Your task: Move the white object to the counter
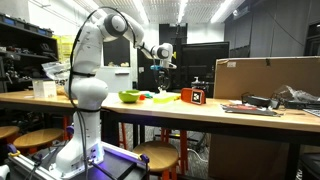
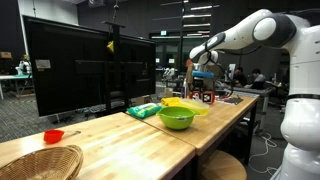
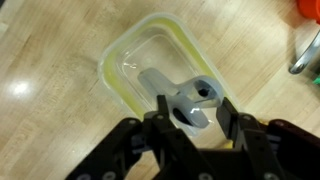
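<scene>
The container stands beneath my gripper, so I will next go left in the wrist view and down onto the bare counter (image 1: 183,104) (image 3: 58,95) beside it.
In the wrist view my gripper (image 3: 194,110) is shut on the white object (image 3: 190,98), a pale grey-white piece with a dark hole at one end. It hangs above a clear container with a yellow-green rim (image 3: 112,70) that stands on the light-brown wooden counter (image 3: 50,50). In both exterior views the gripper (image 1: 163,62) (image 2: 197,70) is well above the counter (image 1: 200,112) (image 2: 110,140). The white object is just a small white shape at the gripper's fingertips in exterior view 1.
A green bowl (image 1: 130,96) (image 2: 176,118) and an orange box (image 1: 193,95) stand near the container. A green packet (image 2: 143,110), a red scoop (image 2: 53,136) and a wicker basket (image 2: 40,160) lie along the counter. A large black monitor (image 2: 80,65) stands behind. Cardboard box (image 1: 265,75) at one end.
</scene>
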You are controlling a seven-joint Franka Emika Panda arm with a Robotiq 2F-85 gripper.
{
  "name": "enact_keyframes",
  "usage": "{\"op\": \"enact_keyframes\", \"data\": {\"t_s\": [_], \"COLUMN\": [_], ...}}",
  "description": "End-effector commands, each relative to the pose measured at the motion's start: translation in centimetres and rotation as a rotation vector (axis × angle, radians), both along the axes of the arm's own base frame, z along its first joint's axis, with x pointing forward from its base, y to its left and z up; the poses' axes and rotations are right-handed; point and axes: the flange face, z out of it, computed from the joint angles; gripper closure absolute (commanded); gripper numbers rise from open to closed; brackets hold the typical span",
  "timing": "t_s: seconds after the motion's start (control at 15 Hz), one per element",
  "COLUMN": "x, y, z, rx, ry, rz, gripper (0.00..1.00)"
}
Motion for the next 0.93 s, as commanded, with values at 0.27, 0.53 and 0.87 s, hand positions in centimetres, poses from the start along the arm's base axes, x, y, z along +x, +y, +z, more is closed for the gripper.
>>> {"op": "enact_keyframes", "data": {"t_s": [0.27, 0.53, 0.87], "x": [-2.8, -4.1, -5.8], "y": [0.1, -2.9, -8.8], "z": [5.3, 5.7, 4.8], "rx": [-0.010, 0.008, 0.031], "ry": [0.014, 0.021, 0.029], "rz": [0.027, 0.027, 0.056], "gripper": [0.75, 0.75, 0.75]}}
